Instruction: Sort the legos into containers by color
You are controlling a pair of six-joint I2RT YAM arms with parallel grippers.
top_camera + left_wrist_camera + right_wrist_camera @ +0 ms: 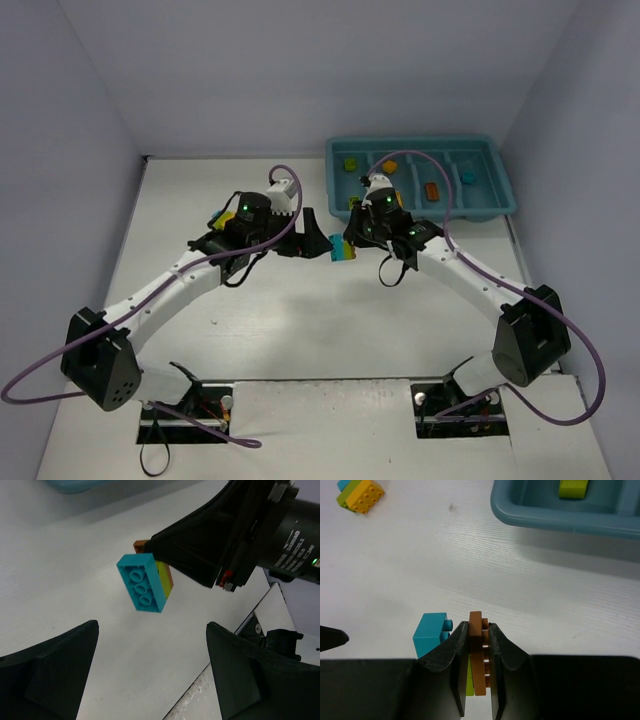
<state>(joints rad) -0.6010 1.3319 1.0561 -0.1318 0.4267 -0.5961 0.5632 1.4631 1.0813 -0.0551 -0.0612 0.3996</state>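
The matching orange brick's compartment (429, 180) lies beyond my right gripper to the right in the top view, so next my right gripper should move outward over it and let go of its brick.
My right gripper (352, 240) (477, 626) is shut on a joined clump of legos (343, 249) held above the table: its fingers pinch the orange brick (476, 650), with a lime-green brick behind it and a cyan brick (430, 635) sticking out to the left. My left gripper (316, 236) (152, 630) is open and empty, just left of the clump (145, 582), not touching it. The teal tray (500, 205) at the back right holds green (350, 165), yellow (385, 168), orange (432, 192) and cyan (468, 178) bricks in separate compartments.
A second clump, yellow, green and cyan (360, 492), lies on the table by the left arm's wrist (222, 218). The tray's near rim (545, 517) is ahead and to the right of my right gripper. Purple cables loop over both arms.
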